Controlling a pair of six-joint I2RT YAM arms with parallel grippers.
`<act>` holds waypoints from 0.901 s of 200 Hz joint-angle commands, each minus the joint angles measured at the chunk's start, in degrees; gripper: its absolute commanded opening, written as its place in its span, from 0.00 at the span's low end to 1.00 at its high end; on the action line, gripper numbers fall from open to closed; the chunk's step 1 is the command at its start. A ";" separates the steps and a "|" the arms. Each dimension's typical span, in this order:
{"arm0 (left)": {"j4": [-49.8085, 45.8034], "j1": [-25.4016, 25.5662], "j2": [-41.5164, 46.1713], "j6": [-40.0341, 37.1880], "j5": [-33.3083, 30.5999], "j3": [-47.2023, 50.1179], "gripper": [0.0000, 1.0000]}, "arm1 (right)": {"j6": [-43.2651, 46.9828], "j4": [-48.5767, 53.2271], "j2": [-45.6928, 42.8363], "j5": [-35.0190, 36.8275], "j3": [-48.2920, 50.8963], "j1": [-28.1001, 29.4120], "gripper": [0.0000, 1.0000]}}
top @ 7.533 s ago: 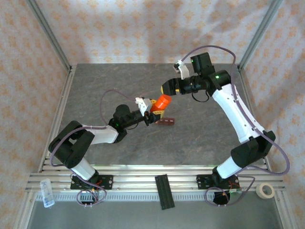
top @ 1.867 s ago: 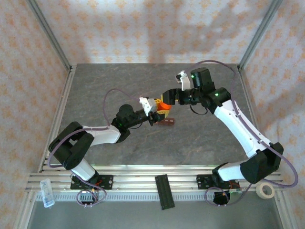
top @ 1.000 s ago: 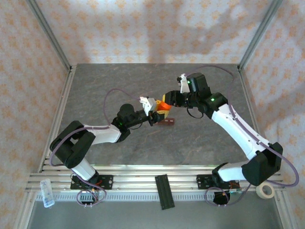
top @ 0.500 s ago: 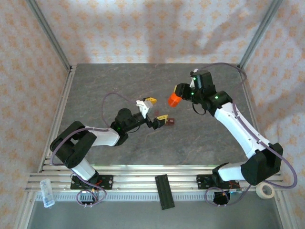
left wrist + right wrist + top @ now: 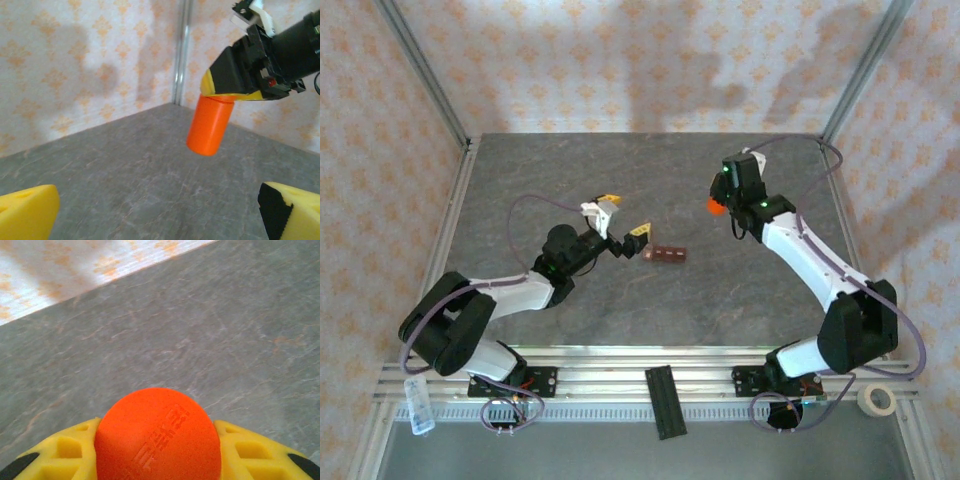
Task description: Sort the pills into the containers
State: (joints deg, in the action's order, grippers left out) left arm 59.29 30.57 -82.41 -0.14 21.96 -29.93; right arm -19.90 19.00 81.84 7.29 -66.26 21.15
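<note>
My right gripper moves down next, stands the orange pill bottle (image 5: 714, 207) on the bare tabletop below and releases it, as the bottle's base still hangs in the air.
The containers, a small dark reddish-brown strip (image 5: 668, 254), lie flat mid-table. My left gripper (image 5: 621, 220) stands open just left of the strip, nothing between its yellow fingertips (image 5: 25, 212). My right gripper (image 5: 720, 203) is shut on an orange pill bottle (image 5: 714, 207), held in the air to the right of the strip and farther back. In the left wrist view the orange bottle (image 5: 210, 125) hangs from the right gripper's yellow-and-black fingers (image 5: 227, 82). In the right wrist view the bottle's round end (image 5: 157, 437) sits between my right gripper's (image 5: 157, 460) yellow fingers (image 5: 250, 452). No pills are in view.
A black ribbed bar (image 5: 663, 402) lies on the rails at the near edge. A clear little box (image 5: 418, 404) sits near left and a tape roll (image 5: 876, 399) near right. Aluminium posts (image 5: 424, 72) and patterned walls close in the table (image 5: 560, 165).
My left gripper opened, let go of the orange bottle and drew back left. My right gripper carried the bottle down and to the right, away from the strip.
</note>
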 commanded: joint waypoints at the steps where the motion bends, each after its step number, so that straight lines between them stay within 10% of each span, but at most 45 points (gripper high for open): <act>1: -9.45 -0.92 2.69 -1.77 -3.60 -1.61 1.00 | 0.75 -5.93 1.85 8.45 2.00 -0.50 0.22; 60: -32.35 -1.38 3.74 -1.12 -8.17 -11.22 1.00 | -1.49 -12.36 6.47 11.98 7.20 -0.61 0.21; 132: -32.45 -1.33 5.04 6.46 -27.17 -12.44 1.00 | -5.45 -13.82 9.97 11.62 10.27 -0.70 0.24; 180: -32.04 -2.12 4.28 7.01 -22.35 -11.81 1.00 | -6.79 -13.50 10.67 10.42 11.55 -0.80 0.39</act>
State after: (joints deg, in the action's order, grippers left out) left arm 27.18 29.04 -78.76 6.22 -1.56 -40.80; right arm -24.93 6.74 92.23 16.32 -55.70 20.82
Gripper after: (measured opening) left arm 0.998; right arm 0.421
